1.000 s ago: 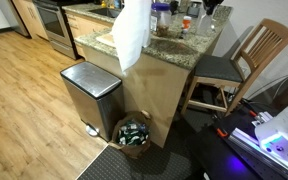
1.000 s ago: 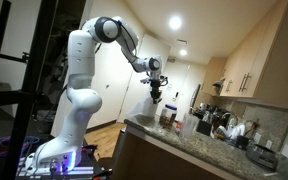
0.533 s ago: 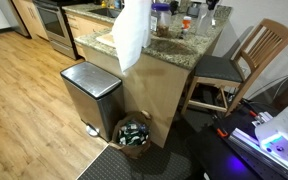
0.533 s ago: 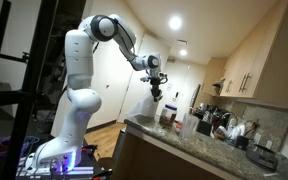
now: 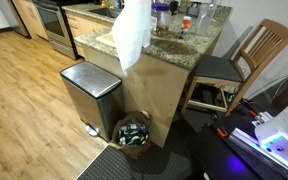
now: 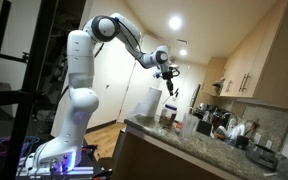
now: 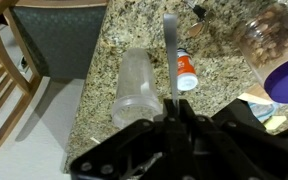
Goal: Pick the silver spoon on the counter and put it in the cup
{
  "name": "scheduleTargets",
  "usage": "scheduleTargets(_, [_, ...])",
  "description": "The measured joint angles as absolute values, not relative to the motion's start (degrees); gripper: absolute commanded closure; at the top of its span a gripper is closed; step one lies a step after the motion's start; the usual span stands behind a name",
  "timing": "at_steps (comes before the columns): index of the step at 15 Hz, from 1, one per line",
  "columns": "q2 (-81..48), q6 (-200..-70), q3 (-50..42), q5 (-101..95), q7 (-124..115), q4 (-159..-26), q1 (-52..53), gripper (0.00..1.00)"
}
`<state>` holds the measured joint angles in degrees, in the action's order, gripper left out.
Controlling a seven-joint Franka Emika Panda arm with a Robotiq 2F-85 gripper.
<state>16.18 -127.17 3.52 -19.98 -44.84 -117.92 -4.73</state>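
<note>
The spoon is still hanging beside the cup, so I should move my gripper outward and down next, tilting it over the plastic cup's opening to let go of the silver spoon.
In the wrist view my gripper is shut on the silver spoon. The spoon's thin handle sticks out past the fingers over the granite counter. A clear plastic cup stands on the counter just left of the spoon, below the gripper. In an exterior view the gripper hangs in the air above the counter, well clear of the things on it. The spoon is too small to make out there.
A small white-capped bottle with an orange label lies right of the spoon. A jar with a purple lid is at the right. A wooden chair, a steel trash can, a floor basket and a hanging white cloth surround the island.
The arm has swung the gripper sideways and slightly up, from the counter's near edge to a spot over the items on it.
</note>
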Motion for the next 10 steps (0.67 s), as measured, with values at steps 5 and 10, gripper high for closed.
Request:
scheduleTargets(5, [16.22,-127.25,3.84,-20.06,-45.06,-118.05,-4.68,1.0])
scheduleTargets(10, [14.16,-134.36,2.39,-21.47,-48.99,-115.62,-7.39,1.0])
